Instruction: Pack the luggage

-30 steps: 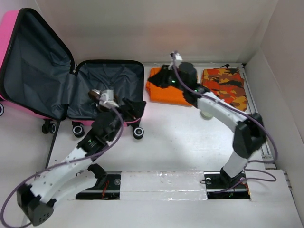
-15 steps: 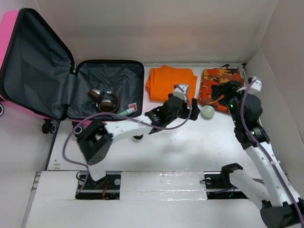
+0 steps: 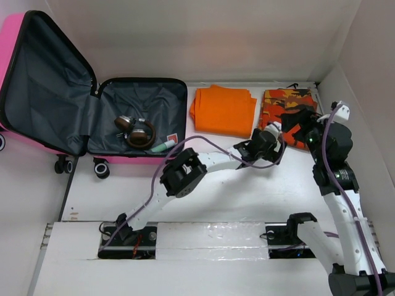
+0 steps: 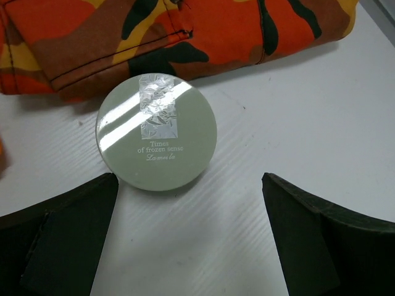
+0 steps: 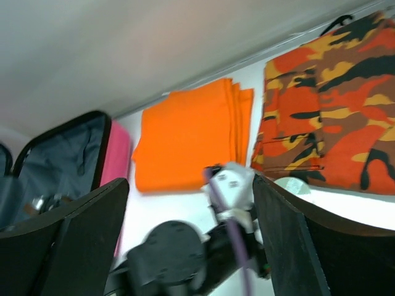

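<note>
Next, my left gripper moves down and ahead toward the camouflage cloth (image 3: 290,105). It closes across the pale green jar's round sides, because the jar still stands beyond the gripper's fingers.
The pink luggage (image 3: 11,43) lies open at the left, showing its dark grey lining. Brown headphones (image 3: 136,129) and a small tube (image 3: 163,145) rest in its right half. My left gripper (image 3: 266,143) reaches far right and hangs open over a round pale green jar (image 4: 157,132). The jar stands on the table just ahead of the fingertips (image 4: 105,185), beside the camouflage cloth (image 4: 185,37). My right gripper (image 3: 296,126) is open and empty above the camouflage cloth (image 3: 290,105). A folded orange cloth (image 3: 222,111) lies between the luggage and the camouflage cloth.
White walls close in the table at the back and right (image 3: 364,74). The luggage's small black wheels (image 3: 102,168) stand at its near edge. My left arm's elbow (image 3: 182,172) spans the table's middle. In the right wrist view the left wrist (image 5: 231,185) sits between my right fingers.
My left arm has swung from the luggage, where the headphones now lie, rightward to the jar. My right arm has pulled back from the orange cloth toward the right wall and opened its jaws.
</note>
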### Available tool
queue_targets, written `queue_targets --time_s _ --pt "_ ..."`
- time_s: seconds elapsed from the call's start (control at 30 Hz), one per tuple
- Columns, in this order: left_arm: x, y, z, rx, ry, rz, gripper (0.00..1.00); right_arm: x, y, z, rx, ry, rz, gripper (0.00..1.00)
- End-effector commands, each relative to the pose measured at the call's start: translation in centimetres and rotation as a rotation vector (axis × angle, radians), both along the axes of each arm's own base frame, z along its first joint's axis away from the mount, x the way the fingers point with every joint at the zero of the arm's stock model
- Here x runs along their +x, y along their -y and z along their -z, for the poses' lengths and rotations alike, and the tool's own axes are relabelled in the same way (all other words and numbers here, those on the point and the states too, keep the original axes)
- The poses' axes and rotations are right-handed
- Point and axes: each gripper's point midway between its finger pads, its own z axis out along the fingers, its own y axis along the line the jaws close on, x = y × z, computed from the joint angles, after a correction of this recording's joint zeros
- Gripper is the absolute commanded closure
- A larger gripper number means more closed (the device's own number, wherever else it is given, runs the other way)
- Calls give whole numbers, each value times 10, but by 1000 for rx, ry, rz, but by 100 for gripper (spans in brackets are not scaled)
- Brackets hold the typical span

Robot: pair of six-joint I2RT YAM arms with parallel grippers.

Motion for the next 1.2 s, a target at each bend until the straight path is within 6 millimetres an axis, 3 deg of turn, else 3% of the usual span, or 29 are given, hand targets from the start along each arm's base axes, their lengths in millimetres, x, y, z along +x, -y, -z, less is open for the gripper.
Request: queue_targets --time_s 0.0,0.13,0.33,0.4,0.43,0.47,0.73,0.77,0.83,0.9,0.97,1.1,1.13,1.17 --pt "10 19 -31 -19 74 0 1 -5 -15 -20 -13 54 -101 12" --pt "12 29 -14 39 114 -45 1 -10 -21 -23 -21 76 -138 11" --pt "31 7 3 93 160 -237 1 -11 -23 -23 -54 81 -158 10" --pt "33 11 -1 59 171 -241 1 -13 -24 -21 -53 81 -168 10" --pt "31 10 17 92 168 -224 1 -13 -26 -24 -44 91 -176 10" --pt "35 17 8 74 175 -225 1 -13 -28 -19 -43 80 -189 10" --pt "35 35 3 28 184 -177 5 -18 -44 -25 -12 117 -276 10" --pt "36 37 -3 16 189 -178 7 -21 -44 -28 -12 128 -276 10" --pt "35 40 8 14 175 -174 17 -24 -45 -35 -13 146 -285 10" --pt "39 41 4 -6 163 -169 25 -27 -50 -37 -3 155 -315 10" --pt "45 40 5 -27 164 -183 36 -28 -55 -32 9 142 -338 10" --pt "40 36 5 -28 138 -183 51 -30 -54 -35 8 151 -338 10" --pt "39 34 -24 -72 148 -189 57 -29 -51 -32 -3 143 -320 10" --pt "31 19 -2 -24 116 -192 59 -27 -48 -32 -13 145 -302 10"
